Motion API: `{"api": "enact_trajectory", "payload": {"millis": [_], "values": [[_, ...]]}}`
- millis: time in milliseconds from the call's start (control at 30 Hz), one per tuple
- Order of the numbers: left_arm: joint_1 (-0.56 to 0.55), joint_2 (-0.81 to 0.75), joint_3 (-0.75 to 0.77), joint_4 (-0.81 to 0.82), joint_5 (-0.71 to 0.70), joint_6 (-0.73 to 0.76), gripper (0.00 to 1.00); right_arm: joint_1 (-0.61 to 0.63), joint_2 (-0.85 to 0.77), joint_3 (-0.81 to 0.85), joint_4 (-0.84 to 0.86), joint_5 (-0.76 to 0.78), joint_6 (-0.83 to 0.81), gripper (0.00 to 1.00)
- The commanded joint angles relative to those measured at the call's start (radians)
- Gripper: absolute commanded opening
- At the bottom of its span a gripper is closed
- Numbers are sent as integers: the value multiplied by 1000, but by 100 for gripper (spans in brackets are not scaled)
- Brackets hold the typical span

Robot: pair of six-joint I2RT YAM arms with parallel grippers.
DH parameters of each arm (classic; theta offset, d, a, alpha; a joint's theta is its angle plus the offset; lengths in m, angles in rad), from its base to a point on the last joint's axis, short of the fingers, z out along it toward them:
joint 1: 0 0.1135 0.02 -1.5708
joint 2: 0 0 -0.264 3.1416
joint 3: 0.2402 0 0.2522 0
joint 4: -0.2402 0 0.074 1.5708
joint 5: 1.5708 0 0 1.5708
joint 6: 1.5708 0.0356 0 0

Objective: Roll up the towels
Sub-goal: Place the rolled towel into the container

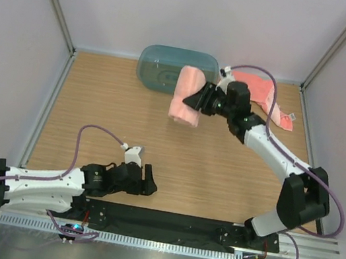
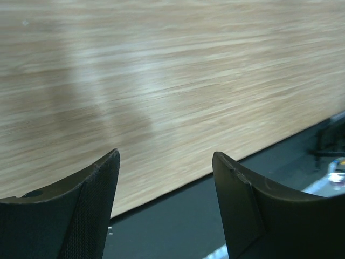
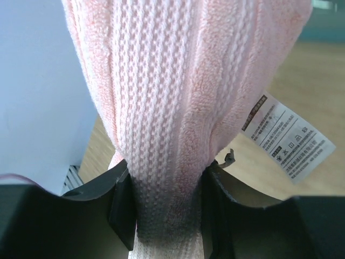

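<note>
The rolled towel (image 1: 187, 96) is in my right gripper, and next I will move it outward over the tub's rim and then down inside the tub's end by the spread towel.
A rolled salmon-pink towel (image 1: 187, 96) hangs just in front of the teal tub, with my right gripper (image 1: 199, 101) shut on its right side. In the right wrist view the ribbed pink towel (image 3: 178, 81) bulges out above the two fingers (image 3: 121, 208) that squeeze it, and its white printed tag (image 3: 284, 137) sticks out to the right. A second pink towel (image 1: 267, 97) lies spread at the back right, partly hidden by the right arm. My left gripper (image 1: 148, 180) stands open near the table's front edge, nothing between its fingers (image 2: 91, 210).
A translucent teal oval tub (image 1: 164, 67) stands at the back centre, right behind the held towel. A black strip (image 1: 163, 220) borders the wooden table at the front, and white walls close the left, right and back sides.
</note>
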Motion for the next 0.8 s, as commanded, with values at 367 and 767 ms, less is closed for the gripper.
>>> {"api": "enact_trajectory", "payload": {"millis": [367, 767], "values": [[-3, 229, -171, 336, -49, -25, 65, -195, 1027, 1442, -337, -426, -65, 1], [-3, 404, -98, 375, -38, 13, 64, -270, 1252, 1524, -350, -407, -128, 1]]}}
